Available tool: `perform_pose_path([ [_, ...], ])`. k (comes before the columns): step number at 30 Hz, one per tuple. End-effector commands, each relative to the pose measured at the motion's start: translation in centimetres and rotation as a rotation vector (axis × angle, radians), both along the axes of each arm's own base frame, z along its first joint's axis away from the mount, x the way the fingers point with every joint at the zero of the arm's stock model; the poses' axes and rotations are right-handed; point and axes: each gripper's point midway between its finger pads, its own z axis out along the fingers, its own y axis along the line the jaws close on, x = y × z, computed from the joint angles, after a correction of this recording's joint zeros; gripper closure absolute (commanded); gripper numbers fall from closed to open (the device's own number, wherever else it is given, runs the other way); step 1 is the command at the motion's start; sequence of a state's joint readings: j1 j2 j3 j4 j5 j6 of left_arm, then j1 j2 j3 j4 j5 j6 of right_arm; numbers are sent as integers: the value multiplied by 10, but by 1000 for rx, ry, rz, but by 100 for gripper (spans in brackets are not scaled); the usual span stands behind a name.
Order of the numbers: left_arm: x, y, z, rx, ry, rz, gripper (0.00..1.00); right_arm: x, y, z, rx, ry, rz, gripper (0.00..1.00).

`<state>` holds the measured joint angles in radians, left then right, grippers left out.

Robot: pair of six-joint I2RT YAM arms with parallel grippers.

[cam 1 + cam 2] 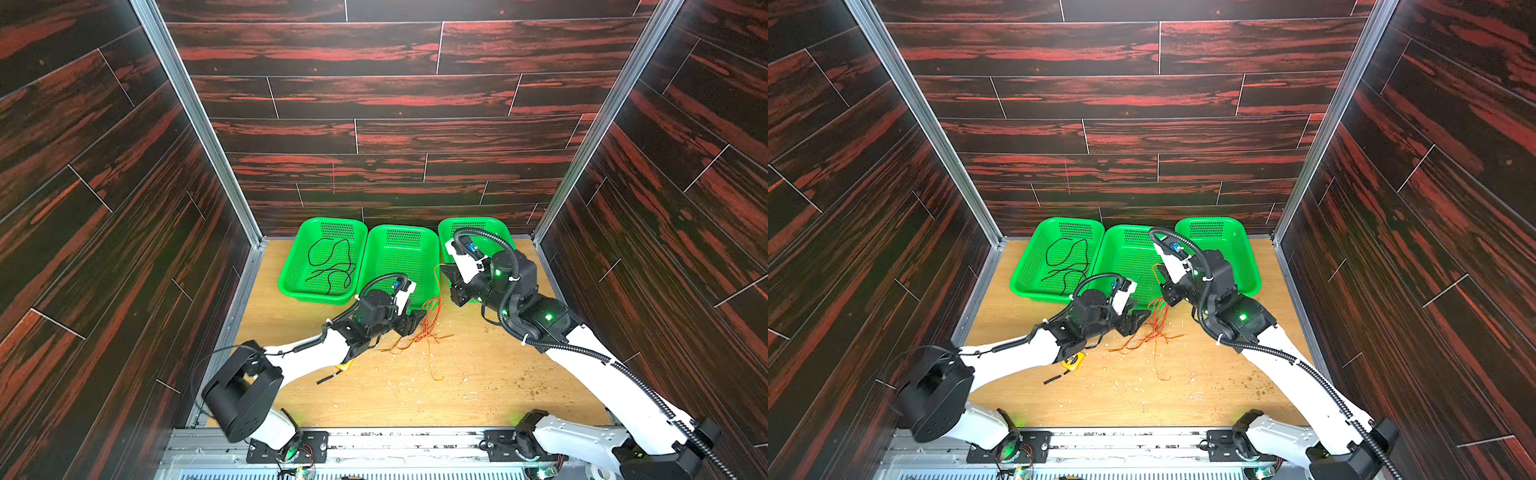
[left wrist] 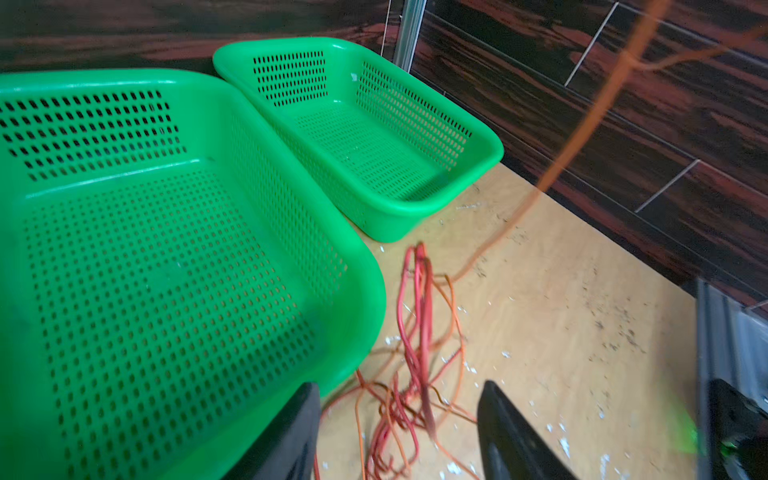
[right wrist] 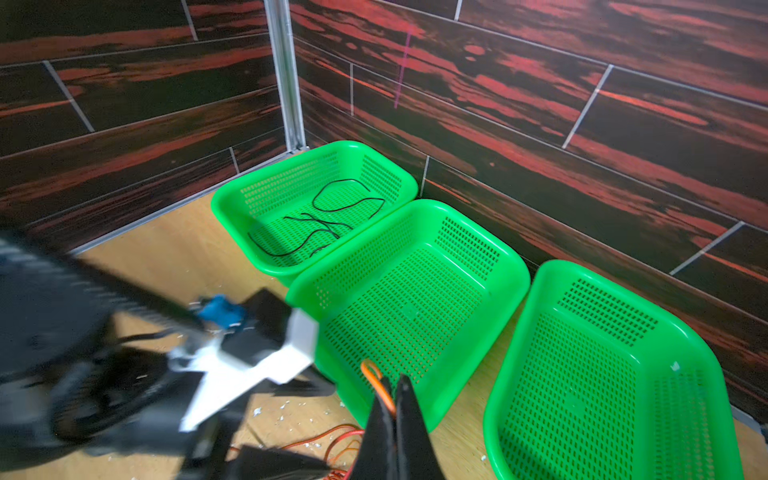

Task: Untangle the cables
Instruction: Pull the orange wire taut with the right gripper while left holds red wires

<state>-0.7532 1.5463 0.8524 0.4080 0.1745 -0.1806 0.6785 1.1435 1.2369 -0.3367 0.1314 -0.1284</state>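
My left gripper will next slide outward beside the middle basket's near corner and close on the bunched parts of the red cable, as my right gripper is already holding the orange cable's loop.
The black cable (image 1: 330,262) lies looped inside the left green basket (image 1: 316,298). The red cable (image 2: 419,316) and the orange cable (image 2: 582,137) lie tangled on the wooden table just in front of the middle basket. My right gripper (image 3: 392,395) is shut on a loop of the orange cable and is raised over the middle basket's front right corner in a top view (image 1: 442,270). One orange strand rises from the tangle up to it. My left gripper (image 2: 399,415) is open low over the tangle, its fingers either side of the red strands, touching none of them.
Three green mesh baskets stand in a row at the back wall; the middle basket (image 1: 401,227) and the right basket (image 1: 490,221) hold nothing. A yellow tape measure (image 1: 1073,360) and a short black stick (image 1: 1057,378) lie under my left arm. Small crumbs dot the table.
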Motion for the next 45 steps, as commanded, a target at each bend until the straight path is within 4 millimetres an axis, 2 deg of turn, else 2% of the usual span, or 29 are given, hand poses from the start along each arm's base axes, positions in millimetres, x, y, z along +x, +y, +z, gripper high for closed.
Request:
perform_pose_path([
  [1, 10, -10, 12, -7, -48, -5, 39, -4, 4, 14, 11, -38, 26, 100],
  [6, 19, -18, 2, 19, -29, -7, 44, -8, 6, 19, 18, -55, 40, 100],
  [14, 25, -36, 2, -6, -19, -61, 56, -12, 6, 20, 25, -67, 52, 100],
  [16, 25, -39, 1, -9, -13, -79, 62, -12, 5, 21, 28, -75, 49, 100],
  [19, 23, -37, 2, -10, -18, -76, 78, -10, -2, 22, 24, -91, 12, 100],
  [22, 23, -26, 6, -1, -37, -52, 92, -7, -13, 22, 11, -111, -39, 100],
  [24, 24, -13, 11, 12, -46, -15, 100, -5, -22, 23, -5, -128, -84, 100],
  [28, 23, 23, 17, 51, -51, 83, 100, 3, -46, 24, -25, -151, -184, 100],
  [38, 5, 133, 36, 100, -57, 321, 100, 22, -145, 12, -6, -101, -492, 100],
  [41, -4, 156, 40, 107, -70, 367, 100, 27, -170, 5, -13, -81, -580, 100],
  [45, -14, 178, 41, 121, -74, 405, 100, 33, -200, -1, -2, -49, -677, 100],
])
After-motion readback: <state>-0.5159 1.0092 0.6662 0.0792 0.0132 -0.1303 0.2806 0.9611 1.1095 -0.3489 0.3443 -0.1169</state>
